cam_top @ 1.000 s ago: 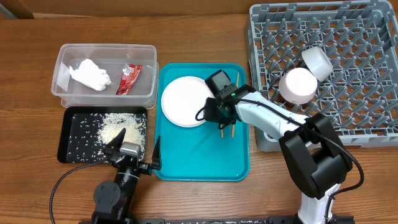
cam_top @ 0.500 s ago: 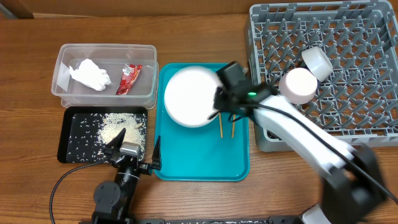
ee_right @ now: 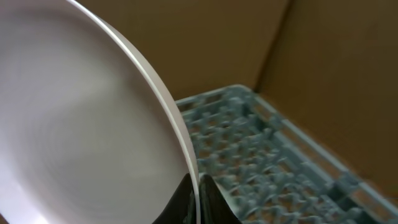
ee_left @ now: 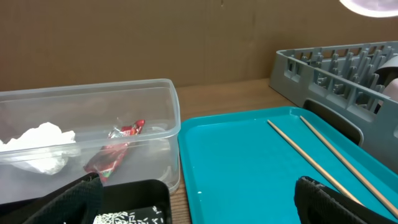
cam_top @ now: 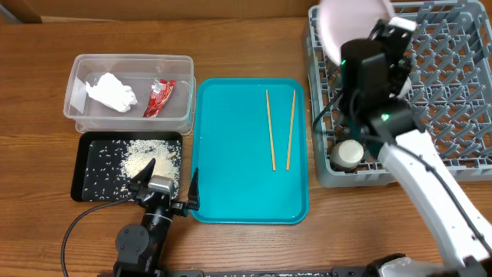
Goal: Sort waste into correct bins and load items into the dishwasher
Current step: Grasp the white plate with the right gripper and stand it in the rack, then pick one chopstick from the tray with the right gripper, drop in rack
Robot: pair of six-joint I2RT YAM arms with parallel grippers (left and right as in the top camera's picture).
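The rack's far corner nearest the teal tray (cam_top: 231, 177) is below and has empty pegs, so my right gripper will lower the plate there edge-first and let go of the plate's rim.
My right gripper (cam_top: 378, 35) is shut on the rim of the round white plate (cam_top: 346, 19) and holds it tilted on edge above the far-left part of the grey dish rack (cam_top: 461, 115). The right wrist view shows the rim (ee_right: 180, 134) pinched between the fingers (ee_right: 198, 190), with the rack (ee_right: 249, 143) blurred below. Two chopsticks (cam_top: 270, 129) lie on the teal tray (cam_top: 231, 177). A small white cup (cam_top: 347, 152) sits in the rack's near-left corner. My arm hides the bowls. My left gripper (cam_top: 165, 185) is open and empty by the black tray (cam_top: 88, 173).
The clear tub (cam_top: 77, 77) holds the white tissue (cam_top: 111, 91) and the red wrapper (cam_top: 160, 98). Rice (cam_top: 150, 158) lies in the black tray. In the left wrist view the tub (ee_left: 168, 124), teal tray (ee_left: 249, 162), chopsticks (ee_left: 311, 158) and rack (ee_left: 329, 68) lie ahead.
My right gripper lifted the plate off the teal tray and carried it right and back over the rack. The chopsticks are now uncovered. The left arm has not moved.
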